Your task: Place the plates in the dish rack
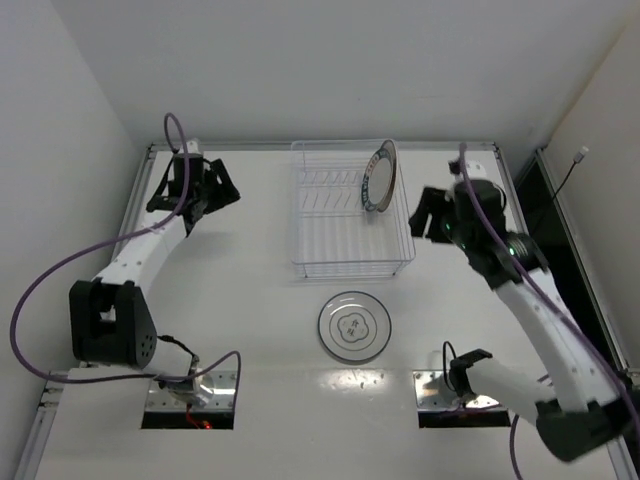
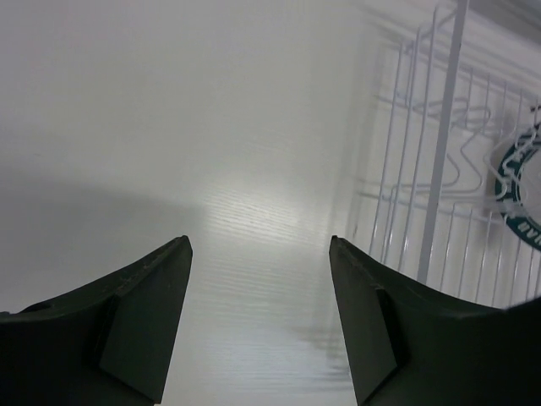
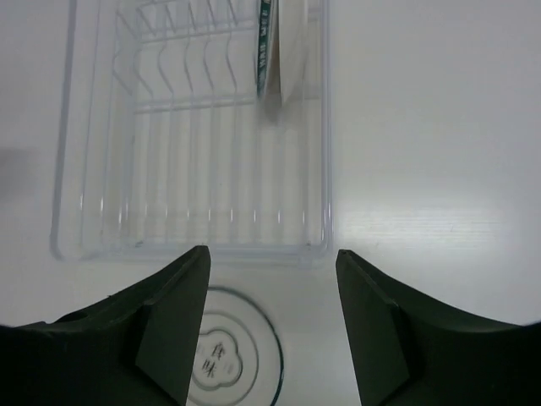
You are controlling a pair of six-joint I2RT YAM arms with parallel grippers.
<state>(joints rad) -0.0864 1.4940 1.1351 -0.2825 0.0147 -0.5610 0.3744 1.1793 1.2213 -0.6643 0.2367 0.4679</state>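
My right gripper goes back and down past the rack (image 1: 340,240) next, tilting sideways since the plate lies flat, to reach the flower plate's rim on this arm's side.
The dish rack (image 1: 340,240) stands at the back middle of the table. The plate with the dark blue patterned rim (image 1: 380,176) stands upright in its far right slot. The white plate with the dark flower outline (image 1: 354,326) lies flat on the table in front of the rack. The orange sunburst plate is in the rack, against the back of the blue-rimmed plate, its face out of view. My left gripper (image 1: 222,188) is open and empty, left of the rack (image 2: 439,169). My right gripper (image 1: 424,214) is open and empty, just right of the rack (image 3: 63,169). Its view shows the blue-rimmed plate (image 3: 269,51) and the flower plate (image 3: 228,355).
The table has raised edges at the back (image 1: 250,148) and left (image 1: 135,200). A dark gap (image 1: 535,200) runs past its right edge. Purple cables (image 1: 40,290) loop off both arms. The arm bases (image 1: 190,385) sit at the near edge.
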